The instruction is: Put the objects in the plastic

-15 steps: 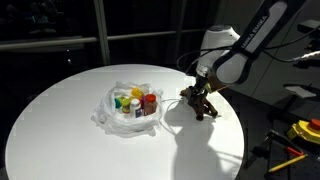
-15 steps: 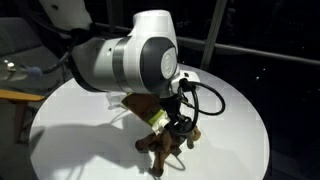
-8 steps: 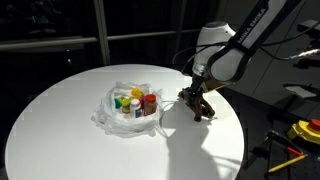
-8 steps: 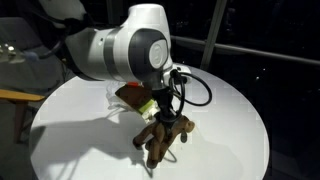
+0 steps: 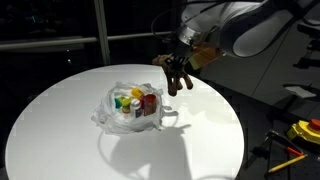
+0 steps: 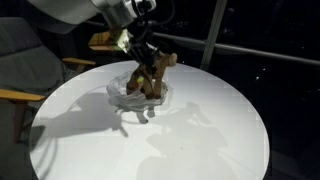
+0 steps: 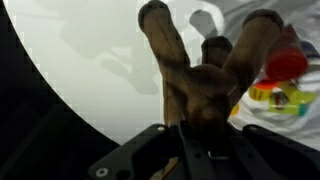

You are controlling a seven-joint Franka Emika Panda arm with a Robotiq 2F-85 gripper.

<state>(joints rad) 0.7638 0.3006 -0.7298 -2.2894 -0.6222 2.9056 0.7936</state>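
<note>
The gripper carries the brown plush over the open plastic bag (image 5: 126, 104) (image 7: 292, 112) next. It lowers and releases it beside the small toys, since it still hangs past the bag's rim.
A brown plush animal (image 5: 176, 77) hangs in the air, legs pointing down, with my gripper (image 5: 181, 60) shut on its body. It hovers just past the far right rim of the plastic (image 5: 108, 117), a wrinkled whitish bag lying open on the white round table (image 5: 60, 130). Small red, yellow and green containers (image 5: 135, 101) sit inside the bag. In an exterior view the plush (image 6: 151, 76) hangs in front of the plastic (image 6: 117, 92). The wrist view shows the plush (image 7: 200, 70) filling the centre above my gripper (image 7: 196, 140), with a red-lidded jar (image 7: 285, 65) and yellow-green tubs (image 7: 277, 97) at the right.
The table edge (image 5: 238, 140) curves close on the right, with yellow tools (image 5: 305, 130) on a stand beyond it. A chair (image 6: 15, 70) stands beside the table. Dark windows with frames (image 5: 100, 30) line the back.
The gripper has shut on the plush animal where it lay on the table, lifted it clear and carried it up and toward the plastic.
</note>
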